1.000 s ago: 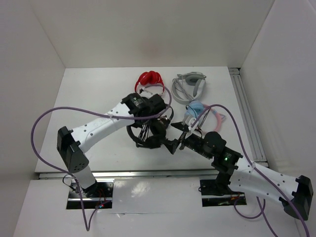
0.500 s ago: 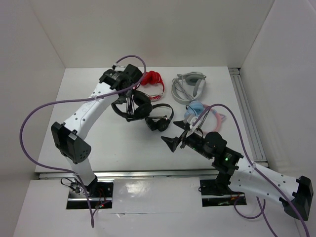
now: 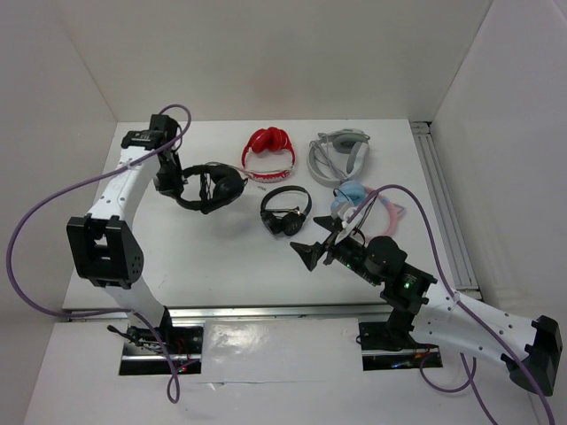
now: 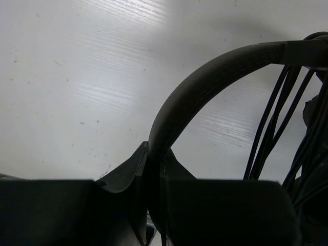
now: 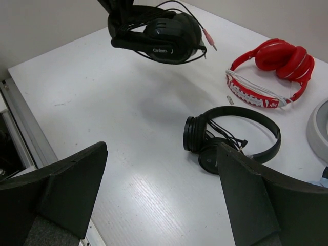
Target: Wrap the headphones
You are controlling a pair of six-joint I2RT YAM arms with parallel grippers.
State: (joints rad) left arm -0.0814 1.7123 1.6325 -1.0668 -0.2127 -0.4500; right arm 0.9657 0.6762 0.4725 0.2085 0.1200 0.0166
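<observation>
My left gripper moves down and back with the headphones next and releases them on the tabletop [image 3: 227, 227] beside the smaller black pair, since that spot is empty.
The headphones [image 3: 215, 187] are large and black, with their thin cable looped around them. They hang above the far left of the table, and a shadow lies beneath them in the right wrist view. My left gripper [image 3: 168, 180] is shut on their headband [image 4: 205, 87]; the band runs down between the jaws of the left gripper [image 4: 155, 155], with cable strands [image 4: 271, 128] hanging at the right. In the right wrist view the headphones [image 5: 159, 31] show a pink-tipped plug [image 5: 210, 38]. My right gripper [image 3: 315, 249] stands open and empty near the table's middle, its fingers [image 5: 72, 189] wide apart.
A smaller black on-ear pair [image 3: 285, 211] lies just beyond the right gripper, also seen from the right wrist [image 5: 233, 138]. A red pair [image 3: 270, 150], a grey-white pair [image 3: 339, 152] and a blue-pink pair [image 3: 356, 200] lie at the back and right. White walls enclose the table.
My left arm has swung from the table's middle out to the far left, carrying the headphones away from the small black pair. The right arm has barely moved.
</observation>
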